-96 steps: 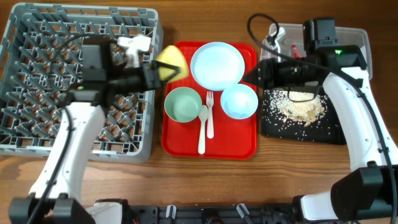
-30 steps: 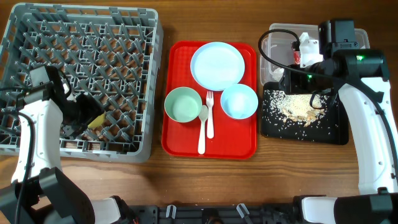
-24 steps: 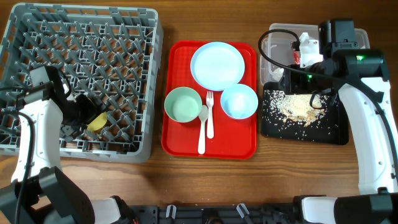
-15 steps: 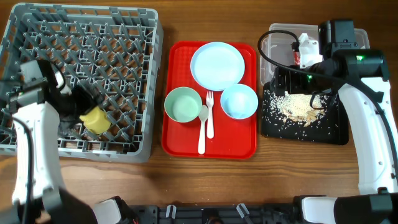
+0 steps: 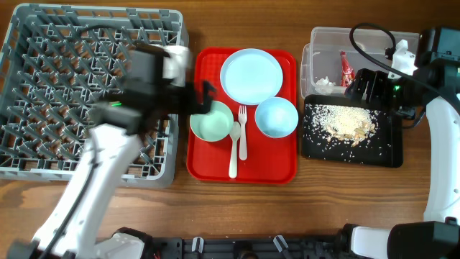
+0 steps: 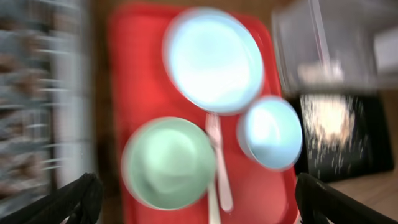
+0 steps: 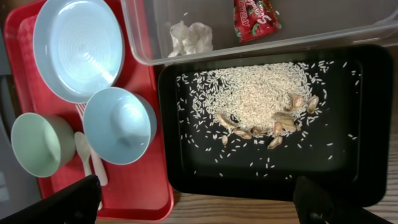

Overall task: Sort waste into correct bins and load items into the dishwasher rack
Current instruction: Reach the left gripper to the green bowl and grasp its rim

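I need to move my left gripper down and toward the right in the overhead view, onto the green bowl's rim (image 6: 210, 181) beside the spoon, because the empty inside of the bowl has room for a finger.
My left gripper (image 5: 205, 97) hangs open and empty over the red tray's left edge, just above the pale green bowl (image 5: 212, 122). In the blurred left wrist view that bowl (image 6: 169, 163) lies between my spread fingertips (image 6: 68, 202), with the white plate (image 6: 213, 59) and blue bowl (image 6: 270, 132) beyond. A white fork (image 5: 243, 137) and spoon (image 5: 234, 151) lie between the bowls. My right gripper (image 5: 363, 88) is open above the seam between clear tub (image 5: 323, 43) and black tray (image 5: 388, 151). The tub holds a red wrapper (image 7: 254, 17) and crumpled paper (image 7: 191, 36). Rice crumbs (image 7: 255, 93) cover the black tray.
The grey dishwasher rack (image 5: 43, 86) fills the left of the table, partly under my left arm. The red serving tray (image 5: 208, 162) sits in the middle. Bare wood runs along the front edge. A black cable loops over the tub's far right corner.
The left gripper let go of the yellow cup in the rack and swung right to the red tray. The right gripper opened, dropped the white paper into the clear tub and drew back right.
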`<state>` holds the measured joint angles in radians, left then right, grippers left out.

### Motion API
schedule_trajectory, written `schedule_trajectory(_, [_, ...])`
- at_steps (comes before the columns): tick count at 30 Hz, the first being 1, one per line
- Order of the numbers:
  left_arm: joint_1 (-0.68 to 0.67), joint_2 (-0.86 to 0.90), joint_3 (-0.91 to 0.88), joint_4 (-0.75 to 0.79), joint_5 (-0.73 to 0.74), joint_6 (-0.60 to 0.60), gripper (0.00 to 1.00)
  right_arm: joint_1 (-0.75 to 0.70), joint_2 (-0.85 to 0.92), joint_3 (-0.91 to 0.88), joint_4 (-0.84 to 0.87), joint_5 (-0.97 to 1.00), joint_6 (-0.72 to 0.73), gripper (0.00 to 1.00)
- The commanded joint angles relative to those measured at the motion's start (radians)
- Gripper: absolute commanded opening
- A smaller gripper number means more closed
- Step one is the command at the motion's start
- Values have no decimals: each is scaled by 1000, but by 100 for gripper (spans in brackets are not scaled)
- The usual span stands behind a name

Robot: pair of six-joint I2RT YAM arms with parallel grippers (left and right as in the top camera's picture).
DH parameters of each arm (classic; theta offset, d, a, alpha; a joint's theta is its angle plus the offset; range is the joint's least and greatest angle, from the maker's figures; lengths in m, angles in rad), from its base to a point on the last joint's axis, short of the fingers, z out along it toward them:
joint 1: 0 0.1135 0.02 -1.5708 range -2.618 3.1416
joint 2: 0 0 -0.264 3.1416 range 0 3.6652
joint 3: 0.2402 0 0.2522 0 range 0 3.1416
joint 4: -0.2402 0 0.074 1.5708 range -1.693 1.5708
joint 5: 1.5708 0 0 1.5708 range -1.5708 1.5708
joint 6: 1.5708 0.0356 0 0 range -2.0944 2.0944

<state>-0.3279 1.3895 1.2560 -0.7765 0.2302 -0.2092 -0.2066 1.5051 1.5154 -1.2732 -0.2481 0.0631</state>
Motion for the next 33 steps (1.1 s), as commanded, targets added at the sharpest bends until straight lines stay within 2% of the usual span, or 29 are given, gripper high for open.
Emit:
schedule_trajectory(1, [-161, 117, 3, 4, -114, 28, 100, 4, -23, 14, -4, -42, 18, 100])
schedule_trajectory(7, [-312, 315, 3, 3, -212, 46, 100, 4, -23, 14, -4, -42, 18, 100])
schedule_trajectory(10, [-344, 400, 3, 3, -224, 46, 95, 4, -23, 14, -4, -41, 18, 100])
schedule_trajectory(12, [-356, 443, 3, 3, -224, 46, 85, 4, -23, 14, -4, -41, 18, 100])
schedule_trajectory(14, [-361, 485, 3, 3, -225, 46, 68, 4, -23, 14, -4, -41, 18, 100])
schedule_trajectory(18, [-361, 505, 3, 3, -225, 46, 53, 4, -23, 14, -4, -41, 18, 100])
schedule_trajectory(20, [-361, 505, 3, 6, -241, 46, 36, 4, -23, 14, -4, -42, 18, 100])
schedule_trajectory(21, [-361, 505, 3, 6, -254, 46, 22, 4, -23, 14, -4, -41, 18, 100])
schedule_trajectory(22, [-361, 505, 3, 6, -267, 46, 18, 4, -23, 14, -4, -41, 18, 100])
schedule_trajectory(28, [-361, 505, 3, 5, -311, 46, 4, 4, -23, 14, -5, -41, 18, 100])
schedule_trajectory(33, [-354, 491, 13, 3, -311, 46, 4, 4, -23, 14, -6, -42, 18, 100])
